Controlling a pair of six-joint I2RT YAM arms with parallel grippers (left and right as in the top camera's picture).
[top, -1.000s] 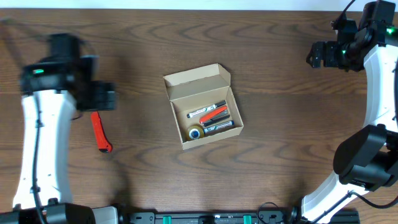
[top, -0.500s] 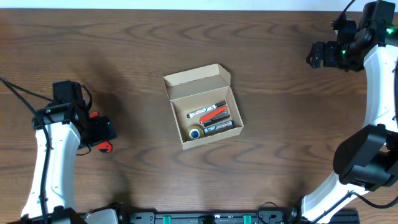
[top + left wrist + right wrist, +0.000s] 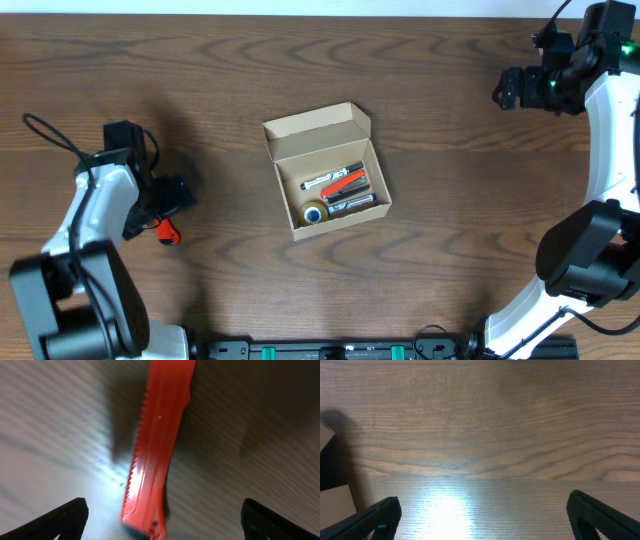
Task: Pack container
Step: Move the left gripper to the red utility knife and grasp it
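The toothed body of the red box cutter is just below, already between the open fingers of my left gripper, so the gripper will next move down and close across it.
The tan cardboard container point(image 3: 318, 143) sits at the table's middle with its flap lid open. Inside lie markers point(image 3: 338, 182) and a roll of tape point(image 3: 315, 213). A red box cutter point(image 3: 166, 232) lies on the table at the left, mostly hidden under my left arm in the overhead view. In the left wrist view the box cutter point(image 3: 157, 445) lies between my open left gripper's point(image 3: 160, 525) fingertips, close below the camera. My right gripper point(image 3: 508, 88) hovers open and empty at the far right back; in the right wrist view the right gripper point(image 3: 482, 515) has bare wood under it.
A corner of the container point(image 3: 335, 502) shows at the left edge of the right wrist view. The dark wooden table point(image 3: 450, 250) spreads around the box.
My left arm has come down over the red box cutter and turned, so the open fingers now straddle it. The right arm and the box have not moved.
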